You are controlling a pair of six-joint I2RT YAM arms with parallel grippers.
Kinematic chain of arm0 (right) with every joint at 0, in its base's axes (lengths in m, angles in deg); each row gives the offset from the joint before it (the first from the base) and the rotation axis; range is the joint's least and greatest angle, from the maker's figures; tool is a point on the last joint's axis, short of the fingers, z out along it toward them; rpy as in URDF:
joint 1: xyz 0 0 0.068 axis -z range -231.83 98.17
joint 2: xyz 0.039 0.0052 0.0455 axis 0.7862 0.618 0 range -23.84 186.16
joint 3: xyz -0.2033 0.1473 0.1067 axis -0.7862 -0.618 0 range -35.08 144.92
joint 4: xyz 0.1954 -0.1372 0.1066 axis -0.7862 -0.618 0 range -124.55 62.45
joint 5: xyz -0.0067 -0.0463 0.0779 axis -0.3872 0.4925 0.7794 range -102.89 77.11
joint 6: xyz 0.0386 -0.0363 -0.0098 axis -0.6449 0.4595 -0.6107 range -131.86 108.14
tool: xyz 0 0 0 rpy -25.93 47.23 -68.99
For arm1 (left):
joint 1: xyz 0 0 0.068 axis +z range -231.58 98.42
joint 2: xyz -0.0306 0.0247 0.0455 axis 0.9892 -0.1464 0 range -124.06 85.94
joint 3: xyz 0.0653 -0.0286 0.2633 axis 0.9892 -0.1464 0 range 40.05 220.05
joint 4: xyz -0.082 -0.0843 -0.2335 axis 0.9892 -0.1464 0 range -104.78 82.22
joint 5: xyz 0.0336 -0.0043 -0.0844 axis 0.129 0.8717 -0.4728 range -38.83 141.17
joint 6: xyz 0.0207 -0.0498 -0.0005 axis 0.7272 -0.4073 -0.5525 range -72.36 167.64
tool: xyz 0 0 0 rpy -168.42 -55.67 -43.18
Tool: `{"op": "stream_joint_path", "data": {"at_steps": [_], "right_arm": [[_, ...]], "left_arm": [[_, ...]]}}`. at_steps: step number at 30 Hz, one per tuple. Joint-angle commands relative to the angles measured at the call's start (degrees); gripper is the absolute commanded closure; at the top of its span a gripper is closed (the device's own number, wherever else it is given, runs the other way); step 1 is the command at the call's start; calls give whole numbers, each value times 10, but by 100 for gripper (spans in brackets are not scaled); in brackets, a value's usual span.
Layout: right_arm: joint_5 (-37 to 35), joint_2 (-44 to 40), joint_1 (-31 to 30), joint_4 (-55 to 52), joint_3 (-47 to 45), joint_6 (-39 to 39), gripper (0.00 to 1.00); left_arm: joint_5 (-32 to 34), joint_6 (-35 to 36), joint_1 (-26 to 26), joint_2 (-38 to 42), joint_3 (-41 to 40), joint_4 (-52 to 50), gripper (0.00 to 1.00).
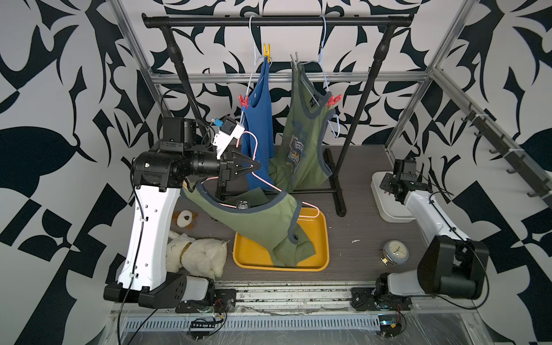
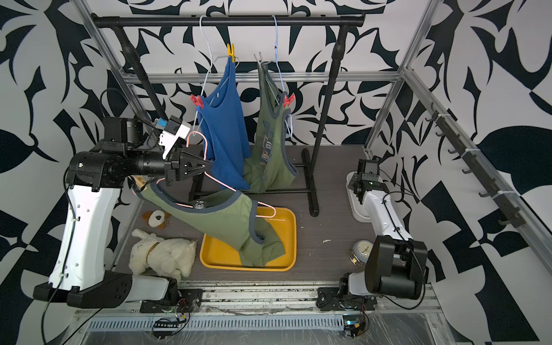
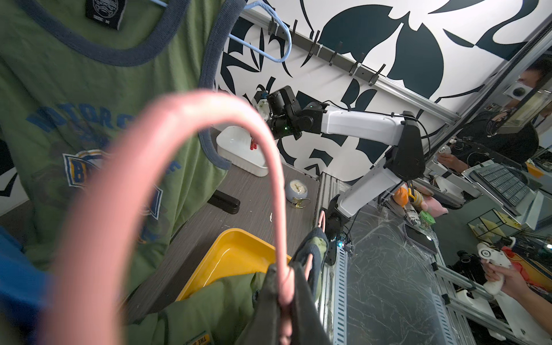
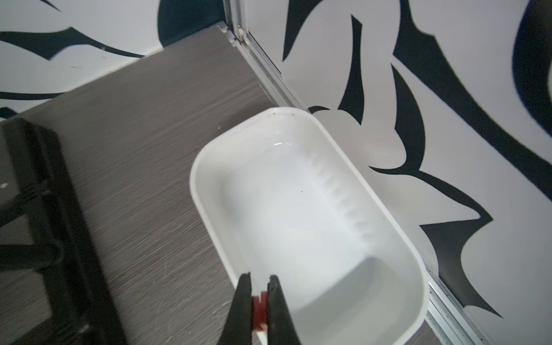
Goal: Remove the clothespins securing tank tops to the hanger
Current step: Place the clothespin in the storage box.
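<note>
The red clothespin (image 4: 259, 310) should next go down with my right gripper toward the white bin's bottom for release, as that open part is below my shut fingers.
My left gripper (image 1: 255, 166) is shut on the neck of a pink hanger (image 1: 253, 140), seen close in the left wrist view (image 3: 285, 277). An olive tank top (image 1: 260, 218) hangs from that hanger and trails into the yellow tray (image 1: 251, 254). A tan clothespin (image 2: 139, 180) sits at its left strap. On the rack hang a blue tank top (image 1: 260, 125) with a yellow clothespin (image 1: 266, 52) and a red one (image 1: 244, 101), and a printed olive tank top (image 1: 301, 140) with a grey clothespin (image 1: 294, 58) and a red one (image 1: 334, 100). My right gripper (image 4: 259, 279) is shut on a red clothespin (image 4: 259, 310) over the white bin (image 4: 197, 191).
The black garment rack (image 1: 277, 21) stands at the back, its feet on the grey table. A white plush dog (image 1: 197, 254) lies at the front left beside the tray. A small alarm clock (image 1: 395, 252) sits at the front right. Metal frame posts enclose the table.
</note>
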Motion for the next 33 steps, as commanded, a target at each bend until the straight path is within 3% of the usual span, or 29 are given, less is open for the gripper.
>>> {"op": "stream_joint_path", "data": {"at_steps": [1, 12, 22, 29, 33], "right_arm": [[-14, 19, 14, 45, -1, -10, 100], [8, 94, 30, 59, 3, -9, 86], [16, 127, 32, 50, 9, -14, 56], [7, 100, 33, 30, 11, -15, 52], [36, 29, 34, 17, -12, -31, 54]], "left_arm": [[-9, 8, -3, 3, -4, 4, 100], [-9, 7, -7, -2, -9, 6, 100], [-9, 7, -11, -3, -13, 9, 100], [-11, 6, -17, -3, -16, 10, 100], [-13, 6, -23, -7, -17, 13, 100]]}}
